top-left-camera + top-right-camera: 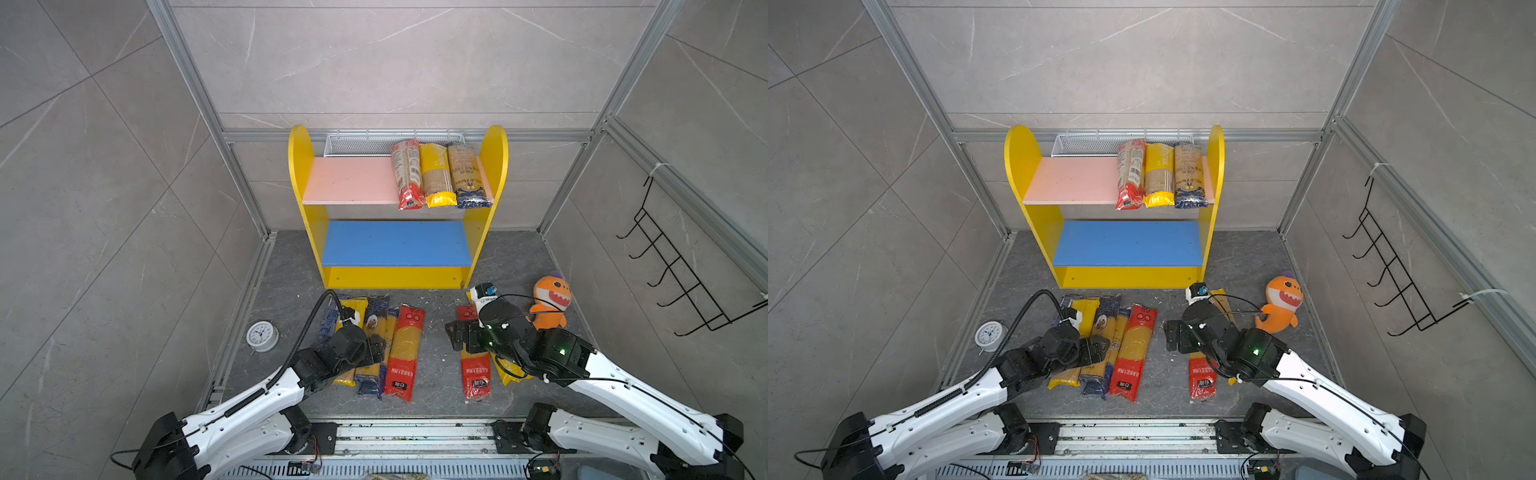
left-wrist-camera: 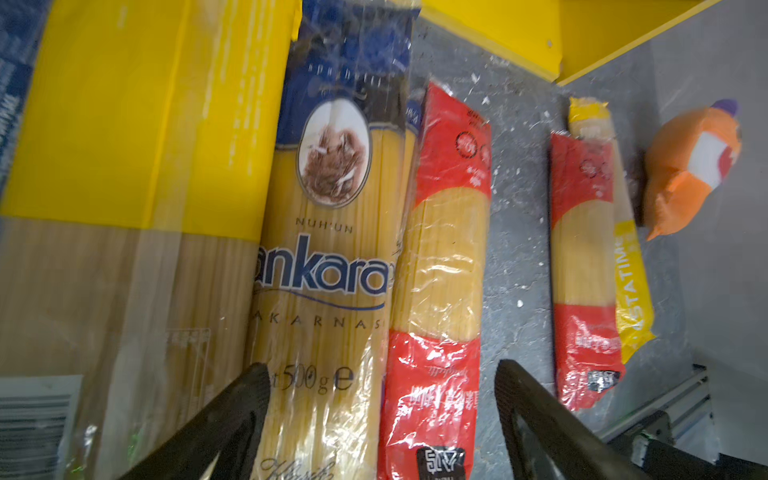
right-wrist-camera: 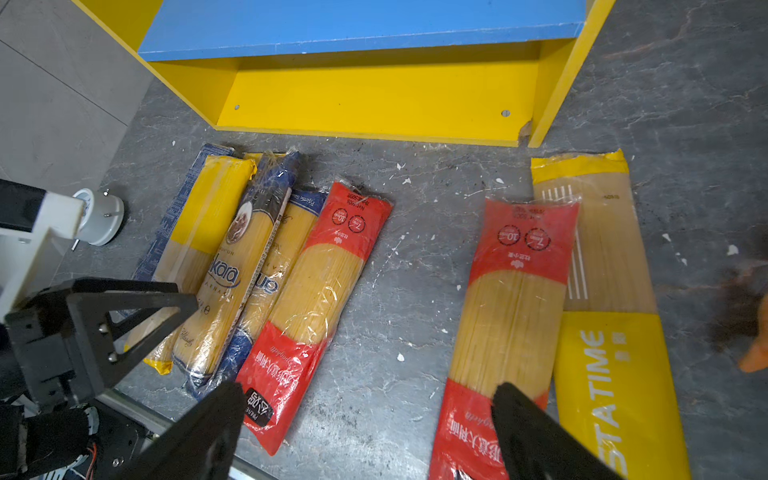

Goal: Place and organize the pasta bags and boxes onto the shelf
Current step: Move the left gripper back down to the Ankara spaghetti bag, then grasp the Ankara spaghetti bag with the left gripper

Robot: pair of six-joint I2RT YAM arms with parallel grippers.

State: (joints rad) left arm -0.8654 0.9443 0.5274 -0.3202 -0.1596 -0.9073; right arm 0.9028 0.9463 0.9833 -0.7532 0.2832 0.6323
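Note:
The left gripper will next come down onto the printed middle of the navy-topped bag [image 2: 321, 292] with one finger along each long edge, because the bag runs lengthwise between the fingers.
The shelf [image 1: 309, 208] has yellow sides, a bare blue lower board [image 1: 395, 243] and a pink upper board [image 1: 349, 180]. Three pasta bags [image 1: 434, 174] lie side by side at the pink board's right end. On the floor in front, several packs lie in a left group, among them a navy-topped bag [image 2: 328, 270] and a red-ended bag [image 1: 405, 353]. My left gripper [image 2: 382, 372] hovers open over these two. To the right lie another red-ended bag [image 3: 515, 299] and a yellow pack [image 3: 611, 332]. My right gripper [image 3: 369, 391] is open above bare floor, one finger over that red-ended bag.
An orange plush shark [image 1: 550, 299] sits right of the right arm. A white alarm clock [image 1: 262, 336] stands at the floor's left edge. A white mesh basket [image 1: 357, 144] hangs behind the shelf, and a black wire rack [image 1: 681, 282] on the right wall.

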